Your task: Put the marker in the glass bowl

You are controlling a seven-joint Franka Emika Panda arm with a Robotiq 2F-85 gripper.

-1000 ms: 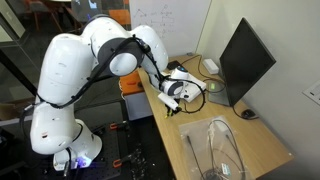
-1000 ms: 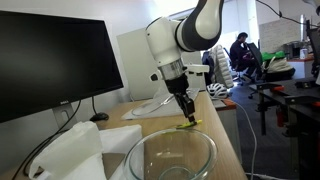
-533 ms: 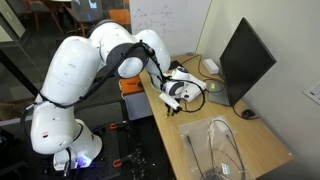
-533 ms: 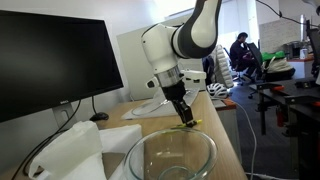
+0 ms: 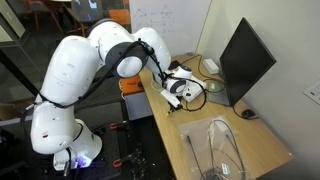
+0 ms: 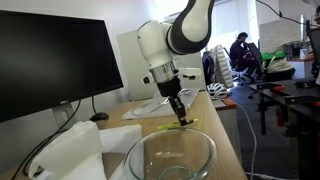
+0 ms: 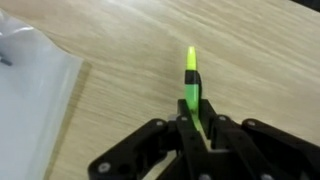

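Note:
The marker in my gripper goes up off the table next, then over the opening of the glass bowl (image 6: 170,157) for its release.
The marker (image 7: 191,88) is a slim yellow-green stick held in my gripper above the light wooden table (image 7: 130,40); it shows as a small yellow sliver in an exterior view (image 6: 188,123). My gripper (image 7: 196,122) is down at the table with its black fingers closed around the marker's near end, the tip pointing away from the wrist. It also shows in both exterior views (image 6: 181,115) (image 5: 172,103). The glass bowl (image 6: 170,157) stands near the camera, apart from the gripper. It also shows in the exterior view from above (image 5: 222,150).
A black monitor (image 5: 243,62) stands at the back of the table, with a black mouse (image 5: 209,66) and cables beside it. Something white and crumpled (image 6: 72,150) sits next to the bowl. A clear edge of something shows at the left of the wrist view (image 7: 35,90).
The arm has swung a little to the left in the exterior view, with the gripper carrying the marker just above the table.

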